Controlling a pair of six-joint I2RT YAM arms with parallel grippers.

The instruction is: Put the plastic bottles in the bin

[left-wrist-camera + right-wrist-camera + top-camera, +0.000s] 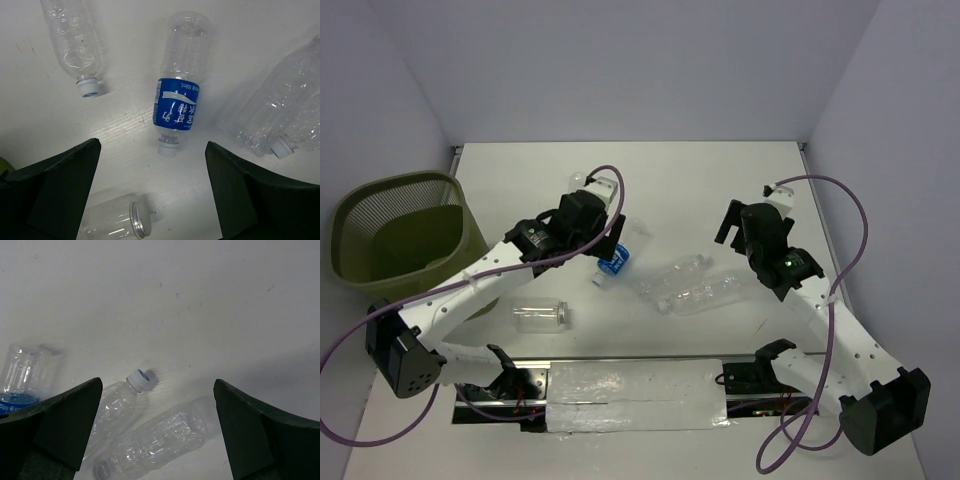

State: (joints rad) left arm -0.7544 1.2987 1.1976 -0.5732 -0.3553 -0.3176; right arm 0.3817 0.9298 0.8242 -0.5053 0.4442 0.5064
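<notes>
The clear capped bottle lies outward of the left gripper's open fingers and below them, so the gripper should next go outward, then down onto the middle of the bottle.
The olive-green mesh bin (380,215) stands at the table's left edge. The blue-label bottle (617,260) lies on the table just under my left gripper (610,245). In the left wrist view the gripper (150,200) is open and empty, with the bottle (179,85) ahead of it, cap toward the jaws. The short jar-like bottle (540,316) lies near the front and shows in the left wrist view (112,220). Two ribbed bottles (672,281) (715,293) lie side by side mid-table. My right gripper (745,212) hovers above them, open and empty (157,430).
Another clear capped bottle (75,45) lies farther back, mostly hidden by the left arm in the top view (577,181). The ribbed bottles also show in the right wrist view (116,407) (162,440). Purple cables loop off both arms. White walls enclose the table.
</notes>
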